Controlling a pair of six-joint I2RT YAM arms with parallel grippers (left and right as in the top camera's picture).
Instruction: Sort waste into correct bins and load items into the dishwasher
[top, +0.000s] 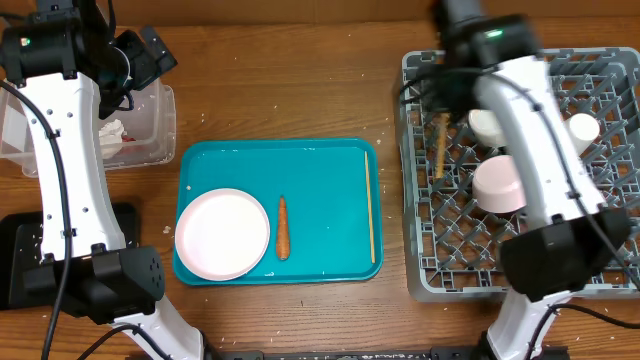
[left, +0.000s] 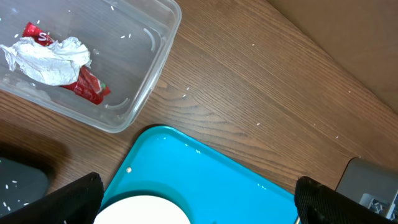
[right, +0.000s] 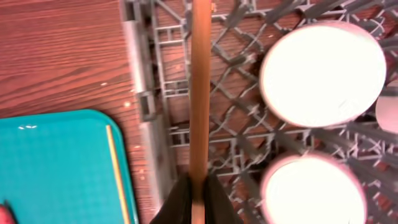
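Note:
The rack's narrow edge slot (top: 430, 165) (right: 174, 68) by the tray is below my right gripper and runs along the chopstick, so my right gripper will go down next and release the chopstick in it.
My right gripper (right: 199, 186) is shut on a wooden chopstick (right: 200, 93), (top: 440, 150) over the left part of the grey dishwasher rack (top: 420, 210). A white bowl (top: 487, 125), a pinkish bowl (top: 498, 185) and a white cup (top: 582, 128) sit in the rack. My left gripper (left: 199, 202) is open and empty, above the far left corner of the teal tray (top: 330, 160). On that tray lie the plate (top: 222, 233), the carrot (top: 283, 227) and a second chopstick (top: 371, 205). The clear tub (left: 155, 68) holds the napkin (left: 53, 62) and red wrapper (left: 90, 87).
The flat black tray (top: 20, 265) lies at the front left, partly under the left arm, with pale grains on it. Loose grains dot the wooden table (top: 300, 90). The right arm reaches across the rack from the front.

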